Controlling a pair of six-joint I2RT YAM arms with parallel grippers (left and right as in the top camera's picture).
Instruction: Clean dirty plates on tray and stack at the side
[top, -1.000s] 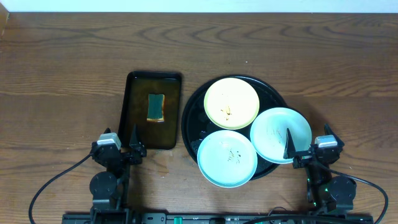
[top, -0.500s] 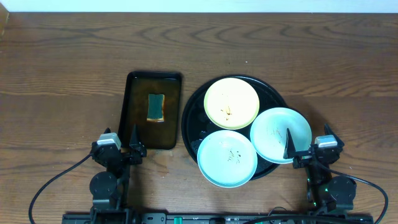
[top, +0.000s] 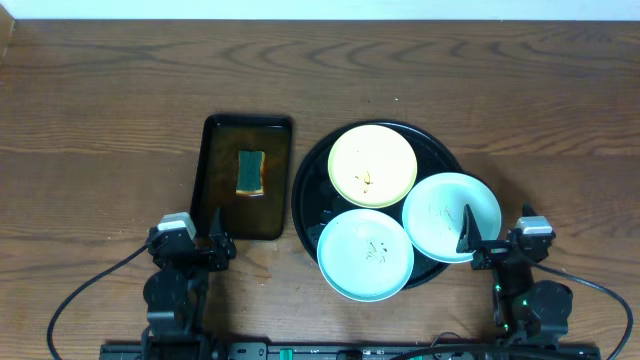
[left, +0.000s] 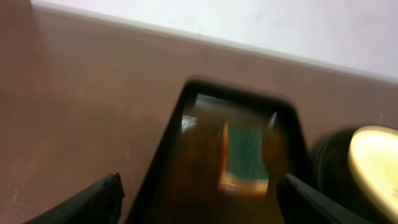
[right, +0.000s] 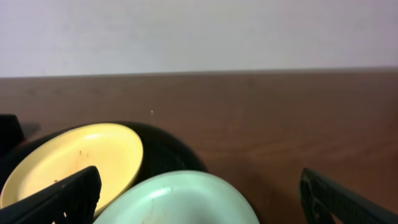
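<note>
My left gripper is open and the green-and-yellow sponge (top: 250, 173) (left: 244, 159) lies beyond its fingers, so it should move outward over the rectangular tray, then tilt down and lower to the sponge.
A round black tray (top: 310, 175) holds three speckled plates: a pale yellow plate (top: 372, 165) at the back, a mint plate (top: 365, 254) at the front and a mint plate (top: 450, 215) on the right rim. My left gripper (top: 213, 222) (left: 198, 202) is open and empty at the near edge of the small rectangular tray. My right gripper (top: 482, 232) (right: 199, 198) is open and empty, just at the right mint plate's near edge (right: 177, 198). The yellow plate also shows in the right wrist view (right: 81, 158) and the left wrist view (left: 379, 155).
A small dark rectangular tray (top: 222, 150) left of the round tray holds a green-and-yellow sponge (top: 250, 171), which also shows blurred in the left wrist view (left: 244, 155). Bare wood-grain tabletop (top: 100, 110) lies to the left, behind and to the right.
Both arms have shifted slightly. The left wrist view is blurred with motion. The plates, trays and sponge have not moved.
</note>
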